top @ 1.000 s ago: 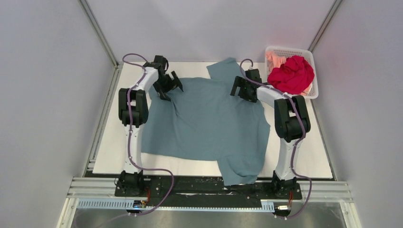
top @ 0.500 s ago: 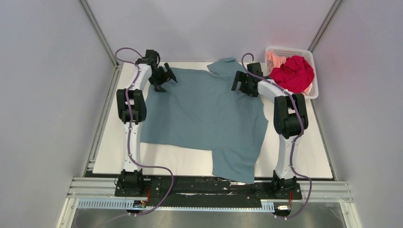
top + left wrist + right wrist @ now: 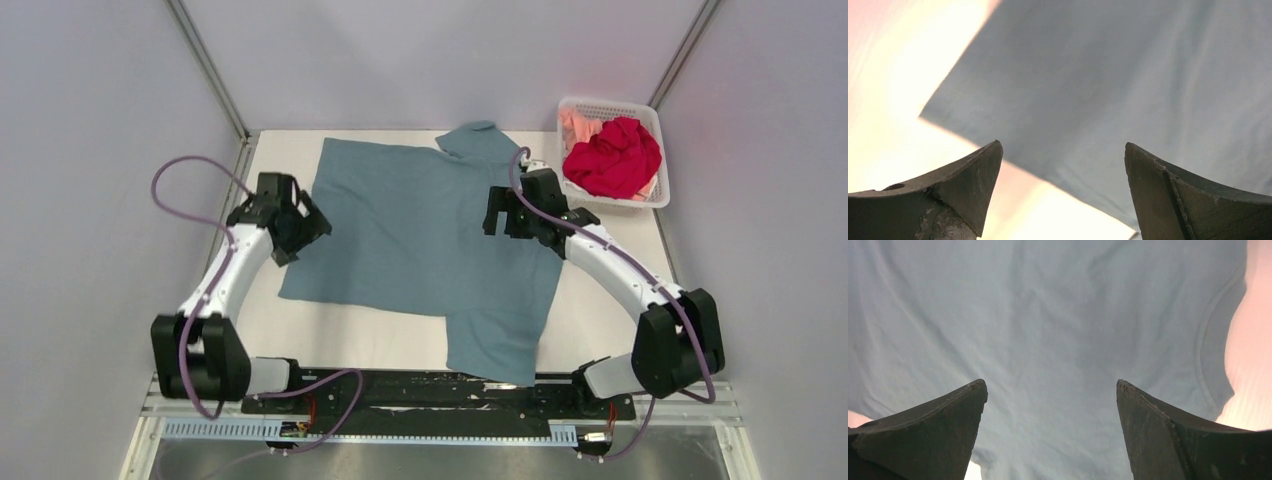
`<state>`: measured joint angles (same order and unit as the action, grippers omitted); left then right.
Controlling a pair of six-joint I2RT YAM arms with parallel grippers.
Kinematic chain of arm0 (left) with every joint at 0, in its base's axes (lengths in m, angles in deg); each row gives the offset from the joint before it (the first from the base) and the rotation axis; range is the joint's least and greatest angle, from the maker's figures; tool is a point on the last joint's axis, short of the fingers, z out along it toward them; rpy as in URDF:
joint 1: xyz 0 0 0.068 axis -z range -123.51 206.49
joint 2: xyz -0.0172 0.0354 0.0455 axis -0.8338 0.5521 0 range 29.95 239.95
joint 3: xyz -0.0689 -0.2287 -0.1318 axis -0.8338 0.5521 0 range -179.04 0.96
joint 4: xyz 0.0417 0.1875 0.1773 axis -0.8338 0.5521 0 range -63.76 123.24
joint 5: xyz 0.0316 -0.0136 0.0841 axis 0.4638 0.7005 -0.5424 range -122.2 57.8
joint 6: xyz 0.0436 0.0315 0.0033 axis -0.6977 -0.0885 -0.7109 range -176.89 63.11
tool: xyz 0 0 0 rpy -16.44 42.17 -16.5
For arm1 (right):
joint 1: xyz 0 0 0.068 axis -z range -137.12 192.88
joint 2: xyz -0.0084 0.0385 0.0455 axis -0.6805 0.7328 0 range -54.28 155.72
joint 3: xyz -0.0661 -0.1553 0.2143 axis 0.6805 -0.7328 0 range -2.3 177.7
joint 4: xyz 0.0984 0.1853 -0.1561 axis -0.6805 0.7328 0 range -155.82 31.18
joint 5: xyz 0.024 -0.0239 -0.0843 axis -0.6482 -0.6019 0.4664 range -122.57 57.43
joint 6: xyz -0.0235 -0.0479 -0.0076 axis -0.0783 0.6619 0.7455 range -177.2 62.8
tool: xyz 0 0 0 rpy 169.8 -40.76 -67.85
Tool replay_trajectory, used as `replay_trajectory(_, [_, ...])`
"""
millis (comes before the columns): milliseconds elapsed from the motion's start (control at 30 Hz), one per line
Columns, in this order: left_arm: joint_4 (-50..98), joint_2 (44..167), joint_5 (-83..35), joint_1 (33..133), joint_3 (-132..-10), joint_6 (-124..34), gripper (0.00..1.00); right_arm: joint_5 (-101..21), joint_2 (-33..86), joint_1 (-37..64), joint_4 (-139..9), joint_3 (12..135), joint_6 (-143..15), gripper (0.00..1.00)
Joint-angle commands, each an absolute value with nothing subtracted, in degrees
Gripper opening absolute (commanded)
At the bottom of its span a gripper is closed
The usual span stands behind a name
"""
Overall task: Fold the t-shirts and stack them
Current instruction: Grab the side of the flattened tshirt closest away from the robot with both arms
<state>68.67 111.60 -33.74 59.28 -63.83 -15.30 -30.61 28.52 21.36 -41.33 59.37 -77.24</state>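
Observation:
The teal-blue t-shirt's near hem corner (image 3: 285, 294) (image 3: 927, 114) lies flat beside bare white table, so I should move my left gripper back and down onto that corner and close it.
The teal-blue t-shirt (image 3: 430, 235) lies spread flat on the white table, one sleeve hanging over the near edge. It fills the left wrist view (image 3: 1128, 75) and the right wrist view (image 3: 1048, 325). My left gripper (image 3: 297, 228) is open and empty, above the shirt's left edge. My right gripper (image 3: 512, 215) is open and empty, above the shirt's right side. The red t-shirt (image 3: 612, 156) is bunched in the basket, on top of the peach-pink t-shirt (image 3: 576, 125).
The white mesh basket (image 3: 653, 197) stands at the table's far right corner. Grey walls close in the left, right and far sides. Bare white table (image 3: 640, 250) shows to the right of the shirt and at the front left (image 3: 250, 320).
Both grippers have let go of the teal shirt's far edge and drawn back toward me. The shirt now lies flat, its far edge laid out at the back of the table.

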Motion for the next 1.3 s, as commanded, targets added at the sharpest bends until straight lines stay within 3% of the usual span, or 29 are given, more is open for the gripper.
replay_trajectory(0, [67.1,101.4,-43.8,57.0,-48.5,-6.5,1.0,-26.9,23.8,20.8,-40.3,54.3,-78.5,1.0])
replay_trajectory(200, [63.2,97.3,-44.1,53.5,-36.6,-0.2,1.0,-28.2,22.7,20.7,-40.3,54.2,-78.8,1.0])
replay_trajectory(500, [56.1,103.7,-43.1,50.5,-34.3,1.9,1.0,-26.7,23.5,20.7,-40.3,53.1,-78.9,1.0])
replay_trajectory(633, [54.7,107.4,-43.3,50.2,-34.8,2.5,0.95,-26.1,23.8,20.6,-40.3,52.8,-79.0,1.0])
replay_trajectory(1000, [51.5,115.4,-41.6,50.1,-37.3,2.8,0.51,-24.8,22.2,20.6,-40.1,51.1,-78.9,1.0])
replay_trajectory(1067, [51.1,116.1,-41.2,50.1,-37.5,2.5,0.38,-24.8,21.7,20.6,-40.0,50.9,-78.9,1.0])
replay_trajectory(1167, [51.5,116.2,-41.2,50.0,-37.8,2.2,0.04,-25.4,20.6,19.9,-39.5,50.3,-78.7,1.0])
replay_trajectory(1267, [51.8,115.6,-41.2,50.1,-37.8,1.6,0.0,-24.8,19.8,16.2,-35.9,51.2,-78.1,1.0])
